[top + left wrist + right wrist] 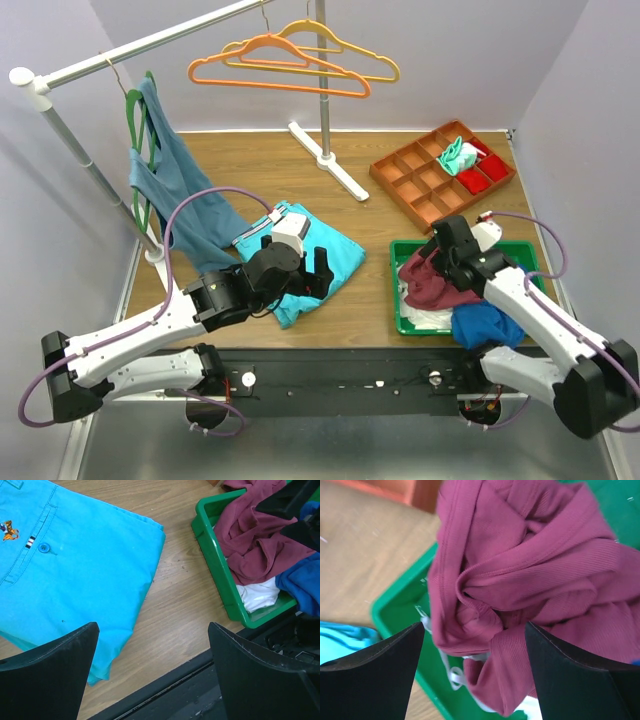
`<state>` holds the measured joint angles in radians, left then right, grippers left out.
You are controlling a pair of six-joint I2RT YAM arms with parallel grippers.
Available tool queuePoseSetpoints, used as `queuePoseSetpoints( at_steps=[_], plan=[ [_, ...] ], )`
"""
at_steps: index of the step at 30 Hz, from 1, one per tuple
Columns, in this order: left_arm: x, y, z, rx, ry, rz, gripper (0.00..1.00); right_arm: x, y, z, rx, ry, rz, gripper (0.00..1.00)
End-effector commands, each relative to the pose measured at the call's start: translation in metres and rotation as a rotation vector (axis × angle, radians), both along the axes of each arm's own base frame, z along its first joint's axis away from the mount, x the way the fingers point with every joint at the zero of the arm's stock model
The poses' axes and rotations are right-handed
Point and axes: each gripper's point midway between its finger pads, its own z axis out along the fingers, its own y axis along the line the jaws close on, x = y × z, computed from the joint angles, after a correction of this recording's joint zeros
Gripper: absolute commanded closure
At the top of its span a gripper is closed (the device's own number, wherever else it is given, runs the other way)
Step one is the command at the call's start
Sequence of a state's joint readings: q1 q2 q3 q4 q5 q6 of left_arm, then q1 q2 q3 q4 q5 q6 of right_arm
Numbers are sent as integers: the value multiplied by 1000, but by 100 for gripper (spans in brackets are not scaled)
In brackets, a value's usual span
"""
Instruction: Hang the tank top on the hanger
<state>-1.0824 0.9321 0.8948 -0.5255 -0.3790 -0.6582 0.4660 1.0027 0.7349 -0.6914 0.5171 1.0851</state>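
Observation:
The fold of the tank top's upper edge (468,607) lies below, lined up between my right gripper's open fingers, so next the gripper moves down to it and closes.
The maroon tank top (432,285) lies crumpled in a green bin (400,318) at the right front of the table. In the right wrist view its folds (530,555) fill the frame, and my right gripper (474,626) hovers open just above them, holding nothing. From above, the right gripper (434,262) is over the bin's left half. The orange hanger (275,62) hangs by its hook from the rail at the back. My left gripper (152,627) is open over bare wood beside a turquoise garment, left of the bin (215,560) and the tank top (250,540).
A yellow hanger (335,42) hangs behind the orange one. A blue-grey top (175,175) hangs on a green hanger at the rail's left end. The turquoise garment (335,255) lies mid-table. An orange compartment tray (425,180) sits back right. Blue cloth (485,325) and white cloth (428,318) share the bin.

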Motion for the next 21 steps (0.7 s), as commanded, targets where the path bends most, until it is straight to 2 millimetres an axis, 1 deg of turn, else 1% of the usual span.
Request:
queuePoseSetpoints(
  at_steps=[1, 3, 5, 6, 7, 9, 12, 13, 14, 15, 16, 17, 18, 19, 21],
  plan=[
    [-3, -4, 11, -20, -12, -31, 1, 15, 14, -17, 8, 53, 145, 11],
    [-2, -3, 10, -21, -11, -22, 1, 21, 15, -18, 20, 43, 151, 12],
    [-2, -2, 12, -24, -16, -14, 1, 24, 19, -25, 30, 53, 159, 14],
    [-1, -2, 11, -24, -15, -10, 1, 23, 19, -29, 32, 60, 161, 16],
    [-1, -2, 13, -29, -18, -7, 1, 23, 20, -32, 37, 63, 154, 20],
    [0, -1, 14, -31, -21, -1, 1, 21, 18, -41, 36, 80, 140, 21],
    [0, 0, 13, -38, -22, 8, 1, 18, 15, -45, 31, 82, 124, 33],
    [1, 0, 13, -37, -22, 9, 1, 18, 15, -44, 34, 77, 123, 47],
    [1, 1, 12, -35, -21, 11, 1, 19, 15, -42, 37, 69, 126, 57],
    [1, 1, 13, -35, -23, 12, 1, 19, 15, -37, 40, 55, 126, 69],
    [1, 3, 12, -28, -22, 19, 1, 22, 16, -29, 41, 38, 129, 92],
    [2, 4, 14, -29, -26, 23, 1, 21, 16, -22, 40, 37, 134, 99],
    [2, 5, 14, -27, -27, 29, 1, 22, 16, -12, 40, 22, 138, 99],
    [3, 7, 15, -28, -30, 35, 1, 30, 19, 17, 57, -43, 144, 99],
    [3, 9, 20, -43, -37, 48, 1, 30, 19, 46, 53, -86, 173, 99]
  ],
)
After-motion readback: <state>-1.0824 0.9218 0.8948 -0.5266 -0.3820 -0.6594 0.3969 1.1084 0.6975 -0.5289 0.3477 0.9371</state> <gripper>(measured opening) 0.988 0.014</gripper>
